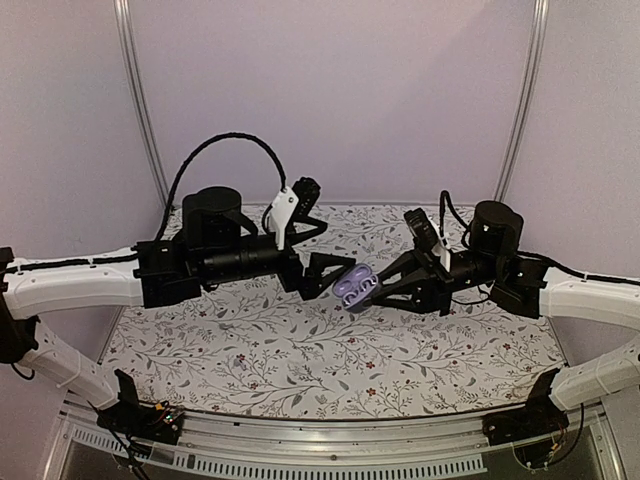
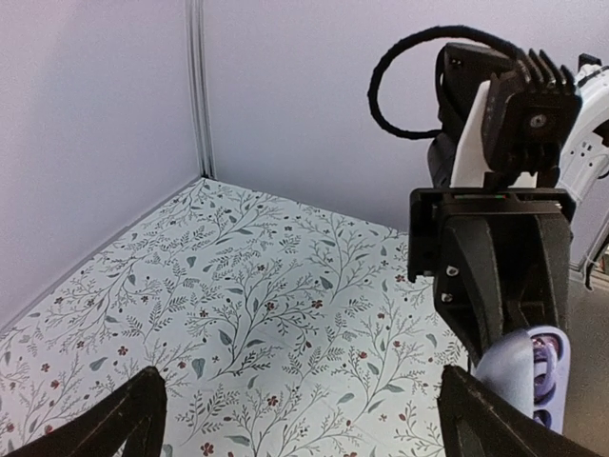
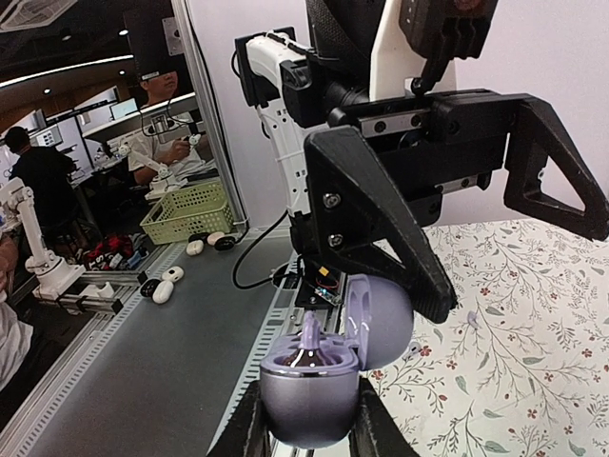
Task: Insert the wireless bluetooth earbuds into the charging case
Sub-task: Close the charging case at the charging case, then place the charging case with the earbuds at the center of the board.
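The clear middle of the flowered cloth is below my right gripper and farther out, so I need to tip its fingers down, lower the case outward and then let it go.
The lavender charging case (image 1: 354, 289) is held above the middle of the flowered cloth, lid open. My right gripper (image 1: 378, 290) is shut on its lower half; in the right wrist view the fingers (image 3: 243, 430) clamp the case (image 3: 306, 400) and the lid (image 3: 381, 322) stands open to the right. One earbud (image 3: 312, 335) sticks up out of a socket. A small lavender piece (image 3: 473, 320) lies on the cloth; it may be the other earbud. My left gripper (image 1: 335, 272) is open and empty, its fingertip beside the lid (image 2: 533, 367). Its fingers (image 2: 133, 419) are spread wide.
White walls close the back and sides of the table (image 1: 300, 350). A metal rail (image 1: 330, 445) runs along the near edge. Off the table, the right wrist view shows a green basket (image 3: 186, 209) and small cases on a grey bench.
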### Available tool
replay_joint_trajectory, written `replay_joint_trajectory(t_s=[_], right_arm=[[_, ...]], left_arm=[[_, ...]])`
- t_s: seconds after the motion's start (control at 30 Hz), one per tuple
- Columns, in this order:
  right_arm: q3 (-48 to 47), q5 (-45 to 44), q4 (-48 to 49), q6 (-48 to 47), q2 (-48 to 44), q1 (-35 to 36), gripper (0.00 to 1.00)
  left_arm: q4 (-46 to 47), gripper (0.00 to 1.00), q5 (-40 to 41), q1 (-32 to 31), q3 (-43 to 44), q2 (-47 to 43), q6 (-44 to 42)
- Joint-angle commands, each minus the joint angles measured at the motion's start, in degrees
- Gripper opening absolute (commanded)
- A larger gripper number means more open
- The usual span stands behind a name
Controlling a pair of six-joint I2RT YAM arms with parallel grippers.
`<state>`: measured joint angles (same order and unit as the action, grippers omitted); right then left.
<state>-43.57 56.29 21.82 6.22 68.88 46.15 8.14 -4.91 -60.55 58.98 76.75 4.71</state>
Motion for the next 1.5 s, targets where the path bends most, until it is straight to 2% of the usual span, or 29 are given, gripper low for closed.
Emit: replay_joint_trajectory(t_s=[0.0, 0.5, 0.63, 0.73, 0.9, 1.07, 1.33, 1.47], right_arm=[[-1.36, -0.80, 1.11, 0.85, -0.39, -0.59, 0.00], [-1.10, -2.86, 2.59, 5.40, 0.17, -3.18, 0.00], [-0.67, -5.75, 2.52, 6.05, 0.89, -5.09, 0.00], [-0.73, -7.71, 2.19, 7.51, 2.85, -9.32, 0.00], [-1.00, -10.66, 2.21, 10.11, 11.39, -16.79, 0.00], [-5.19, -10.79, 3.71, 11.50, 22.78, -22.97, 0.00], [-17.97, -7.16, 2.46, 14.40, 42.43, -24.59, 0.00], [-22.58, -6.36, 2.20, 16.44, 49.43, -24.32, 0.00]], left_arm=[[-0.58, 1.00, -0.56, -1.72, 1.75, 0.27, -0.90], [-2.18, 1.00, 0.94, -4.85, 1.58, -1.52, -2.91], [-3.45, 1.00, 6.07, -3.64, 2.09, -1.67, -0.82], [-6.20, 1.00, 7.53, 0.33, 2.88, -0.81, 3.58], [-6.01, 1.00, 5.36, 8.75, -0.32, -1.87, 12.23], [-5.59, 1.00, 2.20, 14.32, -3.19, -3.17, 15.64], [-6.99, 1.00, 2.16, 19.22, -5.90, -2.97, 18.23], [-6.73, 1.00, 2.17, 20.13, -8.11, -2.92, 19.89]])
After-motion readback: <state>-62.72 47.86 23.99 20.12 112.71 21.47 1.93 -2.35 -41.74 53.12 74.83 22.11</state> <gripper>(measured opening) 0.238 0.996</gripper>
